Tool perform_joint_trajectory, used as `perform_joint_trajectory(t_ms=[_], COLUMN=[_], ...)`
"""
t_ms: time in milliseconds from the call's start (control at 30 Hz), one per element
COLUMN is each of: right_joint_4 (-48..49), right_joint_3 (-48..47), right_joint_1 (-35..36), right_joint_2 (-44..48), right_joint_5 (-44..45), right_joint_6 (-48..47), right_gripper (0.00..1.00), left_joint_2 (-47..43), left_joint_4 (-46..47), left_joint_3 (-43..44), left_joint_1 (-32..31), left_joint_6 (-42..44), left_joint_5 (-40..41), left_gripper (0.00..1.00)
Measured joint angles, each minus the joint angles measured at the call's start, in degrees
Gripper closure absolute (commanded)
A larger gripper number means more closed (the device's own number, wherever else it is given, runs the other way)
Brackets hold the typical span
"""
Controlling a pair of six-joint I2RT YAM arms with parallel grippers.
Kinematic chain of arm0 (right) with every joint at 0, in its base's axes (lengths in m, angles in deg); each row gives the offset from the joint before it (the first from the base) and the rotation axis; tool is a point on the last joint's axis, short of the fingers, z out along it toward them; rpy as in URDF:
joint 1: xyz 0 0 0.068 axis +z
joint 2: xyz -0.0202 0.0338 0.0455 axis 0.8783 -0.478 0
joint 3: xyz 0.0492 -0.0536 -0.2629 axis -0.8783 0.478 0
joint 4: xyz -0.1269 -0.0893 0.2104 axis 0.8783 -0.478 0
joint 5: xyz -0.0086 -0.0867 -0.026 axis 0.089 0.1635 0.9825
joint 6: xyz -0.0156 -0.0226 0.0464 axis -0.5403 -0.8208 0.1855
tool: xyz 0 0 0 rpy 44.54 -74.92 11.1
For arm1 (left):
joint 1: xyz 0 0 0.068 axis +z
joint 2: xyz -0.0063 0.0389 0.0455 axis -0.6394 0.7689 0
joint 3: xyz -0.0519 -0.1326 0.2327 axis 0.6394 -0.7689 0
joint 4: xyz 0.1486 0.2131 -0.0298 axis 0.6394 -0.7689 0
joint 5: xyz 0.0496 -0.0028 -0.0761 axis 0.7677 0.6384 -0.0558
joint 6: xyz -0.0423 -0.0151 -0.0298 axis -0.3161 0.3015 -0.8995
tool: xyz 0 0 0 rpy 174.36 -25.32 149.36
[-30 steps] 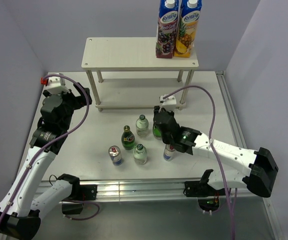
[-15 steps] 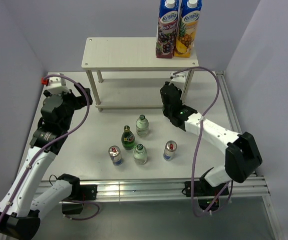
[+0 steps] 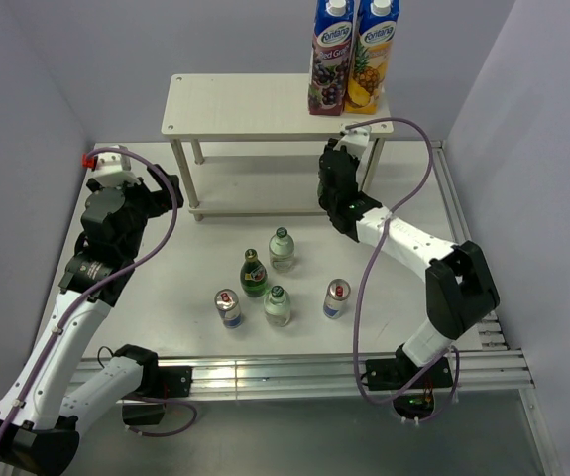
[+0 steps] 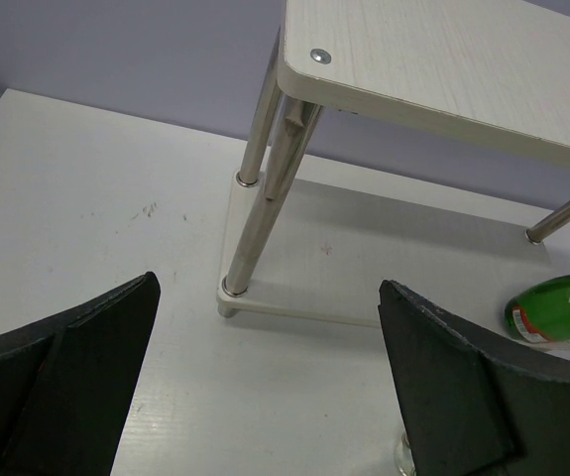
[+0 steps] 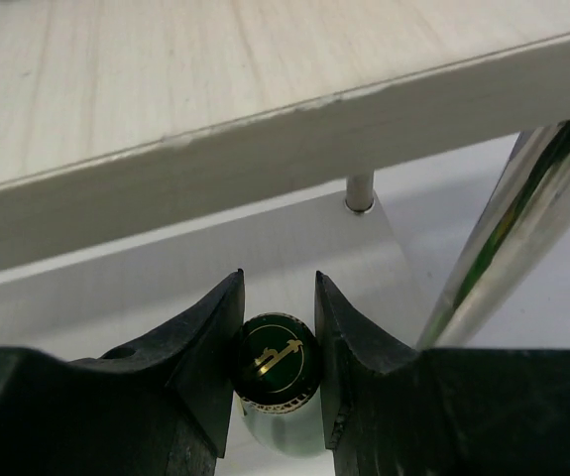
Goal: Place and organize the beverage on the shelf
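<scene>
My right gripper should ease outward under the shelf's top board, away from the shelf's near leg, and open, because the dark green bottle is by the lower board's front edge.
The shelf (image 3: 245, 104) stands at the back of the table, a cream two-tier rack. My right gripper (image 3: 332, 180) is by its right front leg, just below the top board's front edge. In the right wrist view the right gripper (image 5: 277, 327) is shut on the gold-marked cap of a green bottle (image 5: 277, 365), with the lower board (image 5: 265, 263) beyond. On the table stand two clear bottles (image 3: 282, 248) (image 3: 278, 305), a dark green bottle (image 3: 254, 275) and two cans (image 3: 228, 307) (image 3: 336, 297). My left gripper (image 3: 171, 188) is open and empty, left of the shelf.
Two tall juice cartons (image 3: 329, 59) (image 3: 372, 55) stand on the right end of the shelf top. Grey walls close in on the left, back and right. The shelf's left front leg (image 4: 253, 198) is just ahead of the left gripper (image 4: 265, 397). A metal rail (image 3: 463, 248) runs along the table's right side.
My right gripper lifted a green bottle with a yellow label out of the group on the table and carried it back to the shelf's right front corner. The left arm has not moved.
</scene>
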Motion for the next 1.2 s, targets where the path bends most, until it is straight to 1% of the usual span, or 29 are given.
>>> perform_joint_trajectory(t_ms=[200, 567, 733, 767, 833, 867, 933, 1000, 1033, 1067, 1100, 1167, 1200], right_joint_4=[7.5, 18.3, 19.7, 19.9, 20.2, 20.2, 20.2, 20.2, 20.3, 20.4, 20.3, 20.0, 20.1], right_joint_3=[-0.2, -0.3, -3.4, -3.9, -4.6, -4.6, -4.6, -4.6, -4.6, -4.6, -4.5, -4.3, -4.3], right_joint_1=[-1.1, -2.1, -2.1, -2.1, -2.1, -2.1, -2.1, -2.1, -2.1, -2.1, -2.1, -2.1, -2.1], right_joint_2=[-5.3, -9.7, -12.9, -13.4, -14.1, -14.1, -14.1, -14.1, -14.1, -14.1, -14.1, -14.1, -14.1], right_joint_5=[2.1, 5.2, 5.6, 5.5, 5.3, 5.3, 5.2, 5.2, 5.2, 5.0, 4.8, 4.7, 4.5], right_joint_6=[-0.9, -4.0, -5.7, -5.9, -6.0, -6.1, -6.1, -6.2, -6.2, -6.0, -6.0, -6.3, -6.2], right_gripper=[1.0, 1.0, 0.98, 0.96, 0.89, 0.8, 0.74, 0.58, 0.48, 0.29, 0.21, 0.07, 0.02], left_joint_2=[0.1, 0.1, 0.1, 0.1, 0.1, 0.1, 0.1, 0.1, 0.1, 0.1, 0.1, 0.0, 0.0], left_joint_4=[0.0, 0.0, 0.0, 0.0, 0.0, 0.0, 0.0, 0.0, 0.0, 0.0, 0.0, 0.0, 0.0], left_joint_3=[0.0, 0.0, 0.0, 0.0, 0.0, 0.0, 0.0, 0.0, 0.0, 0.0, 0.0, 0.0, 0.0], left_joint_1=[-0.2, -0.5, -0.5, -0.5, -0.5, -0.5, -0.5, -0.5, -0.5, -0.5, -0.5, -0.5, -0.5], left_joint_6=[0.0, 0.0, 0.0, 0.0, 0.0, 0.0, 0.0, 0.0, 0.0, 0.0, 0.0, 0.0, 0.0], left_joint_5=[0.0, 0.0, 0.0, 0.0, 0.0, 0.0, 0.0, 0.0, 0.0, 0.0, 0.0, 0.0, 0.0], left_gripper=[0.01, 0.01, 0.01, 0.01, 0.01, 0.01, 0.01, 0.01, 0.01, 0.01, 0.01, 0.01, 0.01])
